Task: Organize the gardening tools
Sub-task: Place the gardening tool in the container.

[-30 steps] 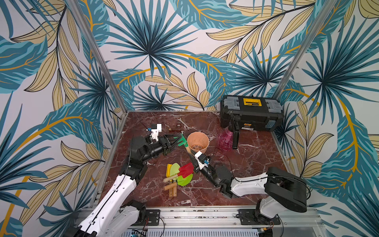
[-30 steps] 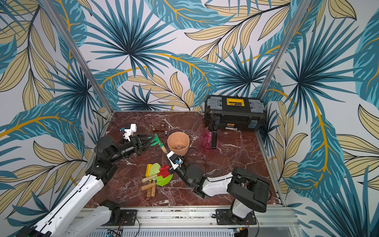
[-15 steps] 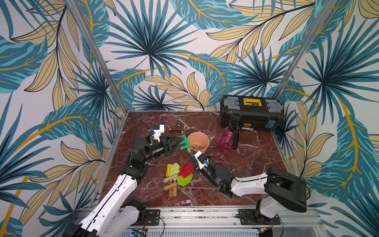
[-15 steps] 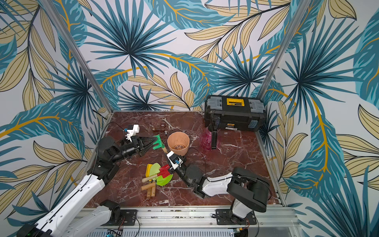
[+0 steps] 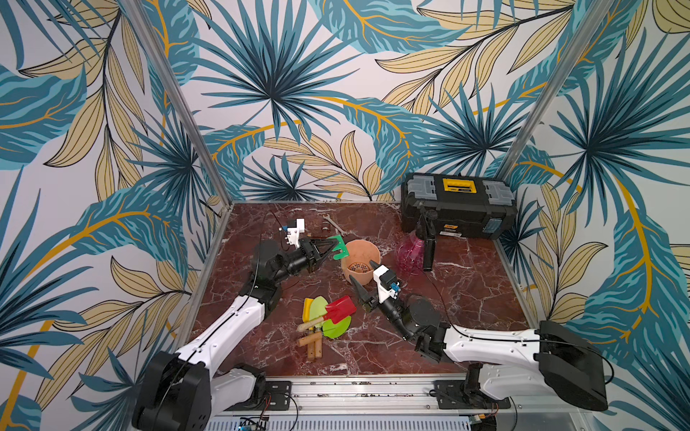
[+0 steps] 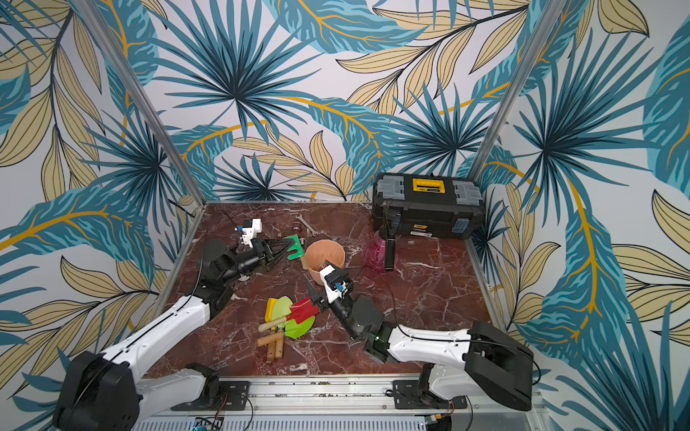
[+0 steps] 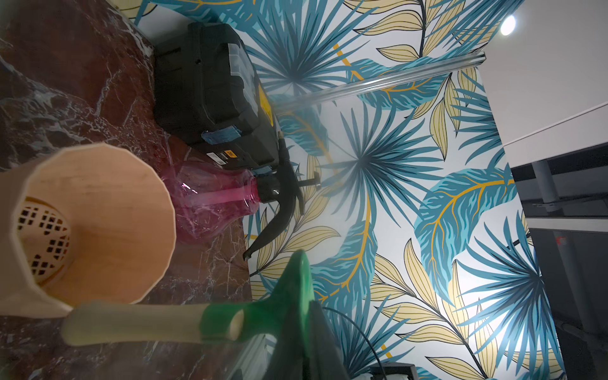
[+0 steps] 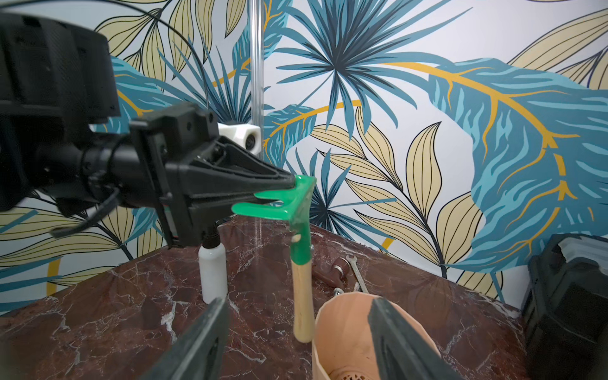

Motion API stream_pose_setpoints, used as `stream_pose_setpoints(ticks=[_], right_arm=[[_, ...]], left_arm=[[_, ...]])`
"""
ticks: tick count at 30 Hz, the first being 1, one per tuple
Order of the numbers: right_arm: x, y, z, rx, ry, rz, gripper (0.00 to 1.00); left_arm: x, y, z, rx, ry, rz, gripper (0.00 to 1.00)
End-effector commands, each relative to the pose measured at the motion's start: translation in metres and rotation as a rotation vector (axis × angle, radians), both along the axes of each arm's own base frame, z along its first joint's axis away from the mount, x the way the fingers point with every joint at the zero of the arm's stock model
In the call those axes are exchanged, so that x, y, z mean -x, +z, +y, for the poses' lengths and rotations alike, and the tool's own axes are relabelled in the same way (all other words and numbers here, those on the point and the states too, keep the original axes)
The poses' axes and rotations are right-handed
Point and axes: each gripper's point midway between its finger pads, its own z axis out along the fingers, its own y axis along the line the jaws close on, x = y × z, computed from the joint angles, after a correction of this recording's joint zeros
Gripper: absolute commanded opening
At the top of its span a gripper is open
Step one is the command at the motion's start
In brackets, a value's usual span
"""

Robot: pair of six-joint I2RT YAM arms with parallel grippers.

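The left gripper will next bring the rake's down-pointing handle over the terracotta pot's opening (image 5: 360, 256) (image 7: 104, 221), which is below it toward the pink sprayer, then lower the handle inside and let go of the rake's head.
A bright-green rake (image 5: 339, 248) (image 6: 295, 248) hangs off the table by its head, which my left gripper (image 5: 330, 244) (image 8: 289, 184) is shut on. Its wooden handle (image 8: 301, 296) (image 7: 131, 324) points down just beside the terracotta pot (image 5: 375, 250) (image 7: 98, 210). My right gripper (image 5: 367, 289) (image 8: 297, 300) stands open in front of the pot, empty, with the handle seen beyond its fingers. Red, yellow and lime-green tools (image 5: 328, 315) (image 6: 291, 317) lie piled to its left. The pink sprayer (image 5: 410, 252) (image 7: 214, 200) stands right of the pot.
A black-and-yellow toolbox (image 5: 459, 209) fills the back right corner. A silver wrench (image 5: 332, 224) (image 8: 357, 273) and a brass fitting (image 5: 326, 226) lie behind the pot. A small white bottle (image 8: 213, 269) stands under the left gripper. Metal frame posts border the marble table.
My left gripper closed on the green rake and carried it down and right, to the pot's edge. My right gripper opened beside the red tool.
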Motion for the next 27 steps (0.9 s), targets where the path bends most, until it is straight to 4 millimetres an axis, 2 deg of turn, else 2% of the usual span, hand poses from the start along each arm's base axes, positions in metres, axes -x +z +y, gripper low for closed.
stream_pose_setpoints(ticks=[1,12,19,22,25,27], right_arm=[[-0.001,-0.017,-0.006,0.064,-0.019,0.144,0.72],[-0.003,-0.017,-0.037,0.06,-0.11,0.353,0.75],[-0.001,-0.013,-0.056,0.009,-0.136,0.363,0.75],[-0.001,-0.012,-0.061,-0.005,-0.147,0.364,0.75],[0.0,-0.009,-0.063,-0.02,-0.145,0.366,0.74],[0.0,-0.016,-0.066,0.008,-0.156,0.377,0.74]], left_arm=[[-0.007,0.045,-0.003,0.106,-0.025,-0.157,0.0],[-0.058,0.022,-0.013,0.042,0.039,-0.094,0.0],[-0.084,-0.011,-0.034,-0.022,0.034,-0.044,0.0],[-0.094,-0.031,-0.045,-0.027,0.018,-0.012,0.0],[-0.103,-0.061,-0.055,-0.013,0.009,0.063,0.0],[-0.103,-0.073,-0.063,0.003,-0.002,0.097,0.0]])
